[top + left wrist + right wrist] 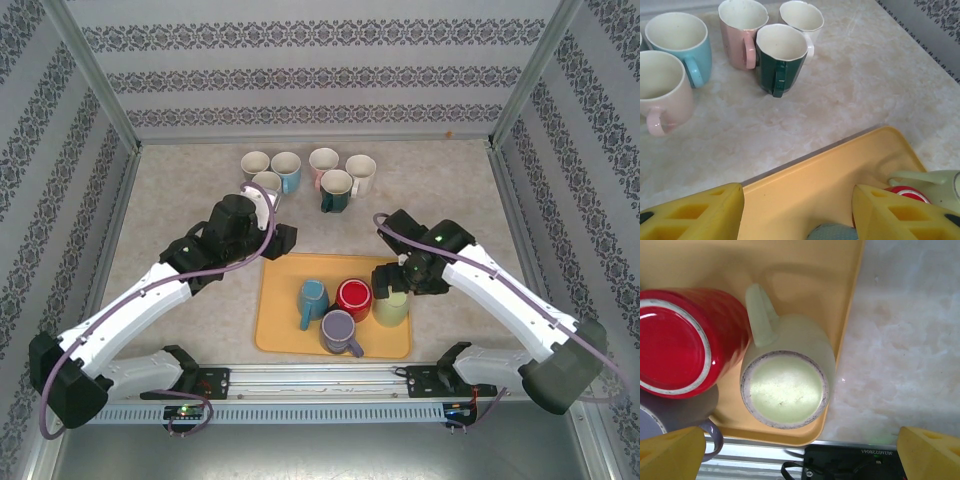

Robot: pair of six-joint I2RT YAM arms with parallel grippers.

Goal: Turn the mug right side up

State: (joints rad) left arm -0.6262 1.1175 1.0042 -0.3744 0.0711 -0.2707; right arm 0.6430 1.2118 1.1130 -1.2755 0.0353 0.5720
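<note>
My right gripper lowers its open fingers astride the pale green mug's body (392, 309) (786, 382) below it and closes next, since the mug's handle points to the far side.
On the yellow tray (285, 335) a pale green mug (785, 375) stands upside down at the right edge, its unglazed base ring facing up and its handle pointing to the far side. My right gripper (800, 457) hangs just above it, open wide, with nothing between its yellow fingers (670, 455). In the top view the right gripper (392, 285) sits over the green mug (391, 308). My left gripper (797, 220) is open and empty above the tray's far edge (805, 175), near the tray's back left corner in the top view (280, 240).
A red mug (680, 340) stands base up beside the green one. A blue mug (312, 298) and a purple mug (339, 331) share the tray. Several upright mugs (300, 172) stand grouped at the back of the table. The metal rail (320, 380) runs along the near edge.
</note>
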